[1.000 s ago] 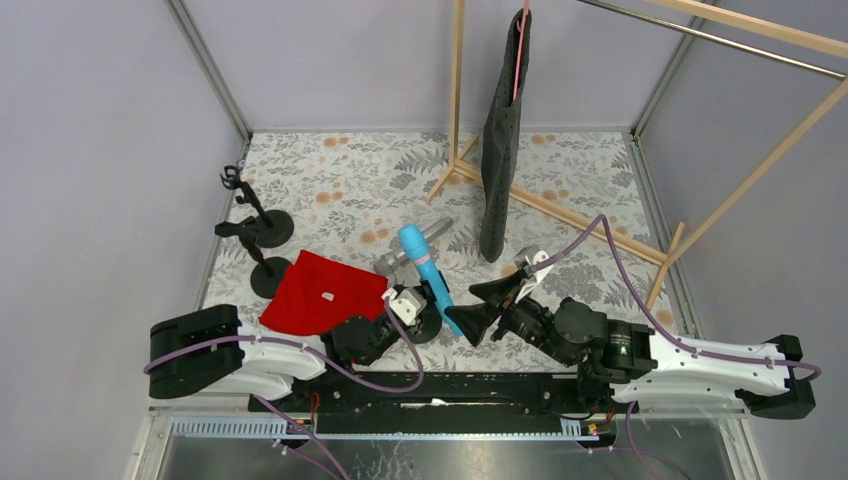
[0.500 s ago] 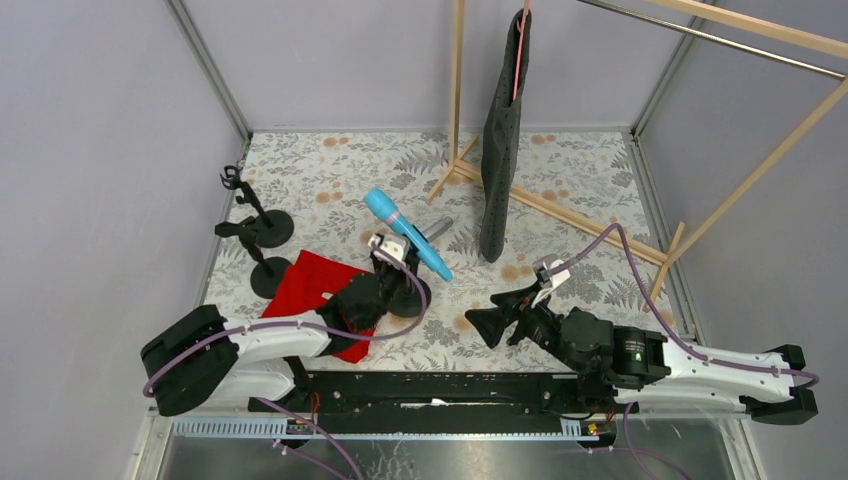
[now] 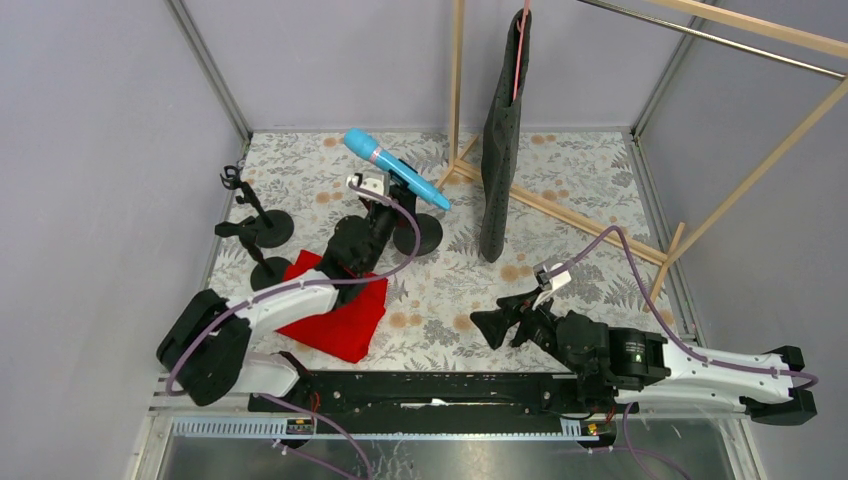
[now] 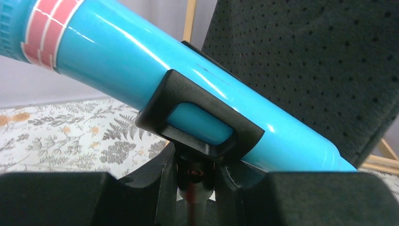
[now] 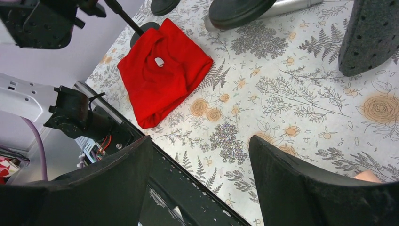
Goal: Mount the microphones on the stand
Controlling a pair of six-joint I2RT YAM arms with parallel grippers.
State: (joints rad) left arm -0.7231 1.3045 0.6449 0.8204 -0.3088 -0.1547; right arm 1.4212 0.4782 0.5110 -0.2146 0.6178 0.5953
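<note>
My left gripper moves the stand outward and down next, onto the open table toward the back wall. That is because the silver-grey microphone (image 5: 289, 4) lies partly under the stand's base.
The cyan-blue microphone (image 3: 395, 178) sits tilted in the black clip (image 4: 200, 120) of a black stand with a round base (image 3: 420, 237), head to the far left. My left gripper (image 3: 378, 215) is shut on the stand's pole (image 4: 192, 207) just below the clip. In the right wrist view the silver-grey microphone (image 5: 289, 4) lies partly under that base (image 5: 237, 9). My right gripper (image 3: 505, 322) is open and empty above the table's near edge. A peach patch (image 5: 367, 176) peeks out by its right finger; I cannot tell what it is.
Two more black stands (image 3: 262, 215) (image 3: 262, 268) stand at the left. A red cloth (image 3: 338, 305) lies beside them. A wooden rack (image 3: 457, 90) with a hanging dark perforated garment (image 3: 500, 150) fills the back right.
My left arm has carried the stand with the cyan microphone from the near middle to the far middle of the table. My right gripper drew back from the microphone and stays open.
</note>
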